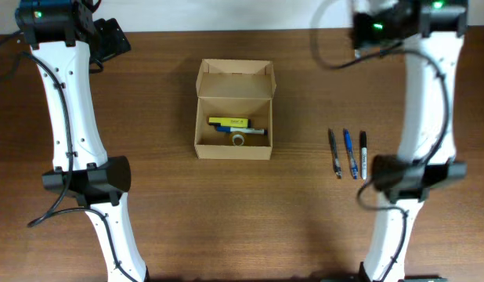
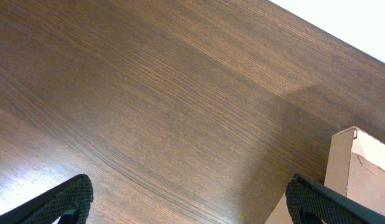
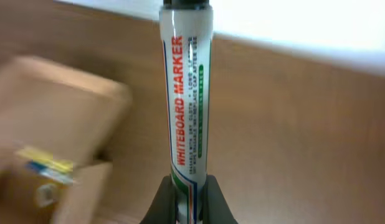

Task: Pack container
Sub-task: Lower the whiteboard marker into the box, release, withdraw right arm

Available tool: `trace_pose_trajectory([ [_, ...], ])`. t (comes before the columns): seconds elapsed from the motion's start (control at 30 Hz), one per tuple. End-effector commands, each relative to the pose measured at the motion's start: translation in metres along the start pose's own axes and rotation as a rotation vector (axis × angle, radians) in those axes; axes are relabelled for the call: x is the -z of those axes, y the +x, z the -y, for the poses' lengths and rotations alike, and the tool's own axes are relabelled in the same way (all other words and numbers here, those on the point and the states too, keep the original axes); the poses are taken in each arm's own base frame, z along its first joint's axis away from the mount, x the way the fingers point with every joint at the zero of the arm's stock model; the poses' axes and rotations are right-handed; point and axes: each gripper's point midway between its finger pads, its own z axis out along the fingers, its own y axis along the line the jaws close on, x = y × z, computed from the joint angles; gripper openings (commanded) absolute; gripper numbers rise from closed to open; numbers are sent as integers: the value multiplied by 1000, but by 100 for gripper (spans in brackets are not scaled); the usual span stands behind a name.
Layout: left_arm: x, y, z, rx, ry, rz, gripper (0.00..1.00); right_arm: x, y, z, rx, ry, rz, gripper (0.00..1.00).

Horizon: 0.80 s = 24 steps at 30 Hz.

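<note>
My right gripper should swing to the left in the overhead view next, turn as it goes, and then lower the marker into the open container [image 1: 234,147]. The container has room beside the yellow item.
The tan cardboard container [image 1: 234,147] sits open at the table's middle, its flap lid [image 1: 234,78] standing at the far side. Inside lie a yellow item [image 1: 228,121], a white marker with a blue cap and a small tape roll [image 1: 238,140]. My right gripper [image 3: 187,199] is shut on a white whiteboard marker [image 3: 186,93], held upright above the table to the right of the container [image 3: 55,118], which is blurred. In the overhead view it is at the far right [image 1: 367,27]. My left gripper [image 2: 189,193] is open and empty over bare wood at the far left [image 1: 109,39], with the container's corner [image 2: 361,162] at its right.
Three pens [image 1: 350,153] lie side by side on the table to the right of the container, beside my right arm's middle joint. The table's far edge meets a white wall.
</note>
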Motion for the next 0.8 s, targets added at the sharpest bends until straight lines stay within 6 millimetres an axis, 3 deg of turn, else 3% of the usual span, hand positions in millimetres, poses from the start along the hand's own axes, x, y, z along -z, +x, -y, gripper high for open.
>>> trace_pose_trajectory([
  [0.0,1,-2,-2,-2,-3,6,100,43,-25,-89,334,-49,114,4],
  [0.07,1,-2,-2,-2,-3,6,100,39,-21,-124,480,-60,96,4],
  [0.17,1,-2,-2,-2,-3,6,100,14,1,-171,676,-135,12,4],
  [0.33,1,-2,-2,-2,-3,6,100,-42,48,-215,894,-250,-155,4],
  [0.47,1,-2,-2,-2,-3,6,100,-87,73,-238,962,-296,-208,4],
  [0.6,1,-2,-2,-2,-3,6,100,-126,95,-248,1013,-314,-227,4],
  [0.77,1,-2,-2,-2,-3,6,100,-153,117,-246,1011,-323,-260,4],
])
